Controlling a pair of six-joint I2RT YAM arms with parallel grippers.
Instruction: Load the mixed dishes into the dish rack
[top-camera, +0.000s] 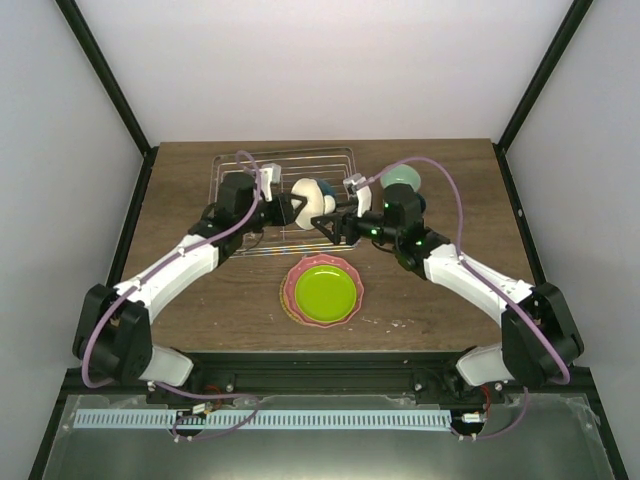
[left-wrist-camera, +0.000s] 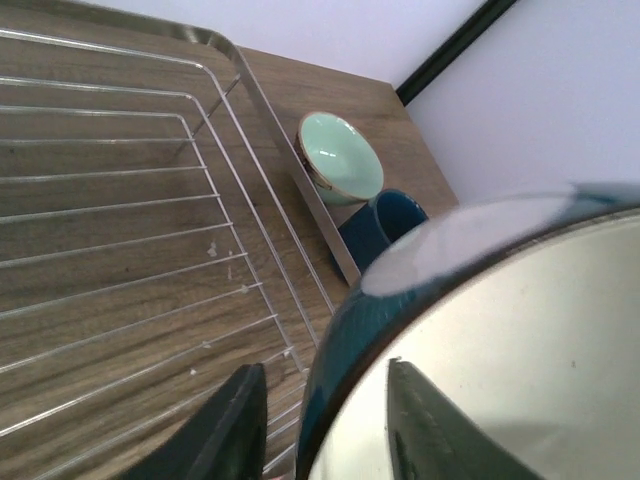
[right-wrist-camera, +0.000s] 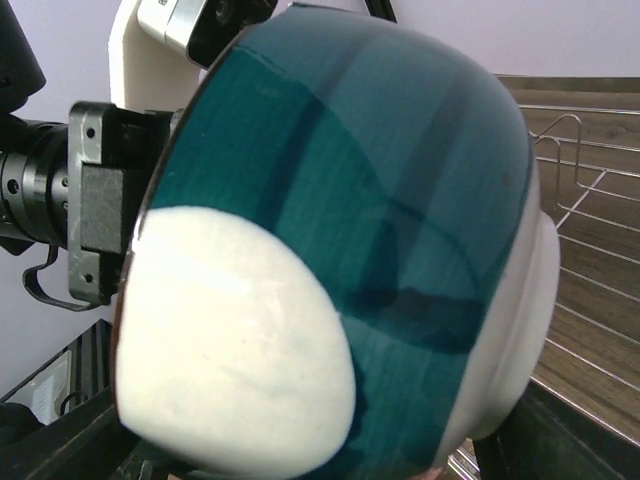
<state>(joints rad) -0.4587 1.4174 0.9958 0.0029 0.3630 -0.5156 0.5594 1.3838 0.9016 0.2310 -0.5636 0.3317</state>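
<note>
The right gripper turns outward next, then lowers and releases the cream bowl at the rack's far corner by the pale mint bowl, since that corner is empty.
The cream bowl, teal on its outside, is tipped on its side over the silver wire dish rack. My right gripper has the bowl between its fingers, low on the bowl's body. My left gripper straddles the rim. One of its fingers is inside the bowl. The other stands apart from the outer wall. The lime-green plate lies on the pink scalloped plate in front of the rack. The pale mint bowl and the dark blue mug sit right of the rack.
The rack's wire floor shows bare in the left wrist view, with upright prongs seen in the right wrist view. Walls close off the table at the back and sides.
</note>
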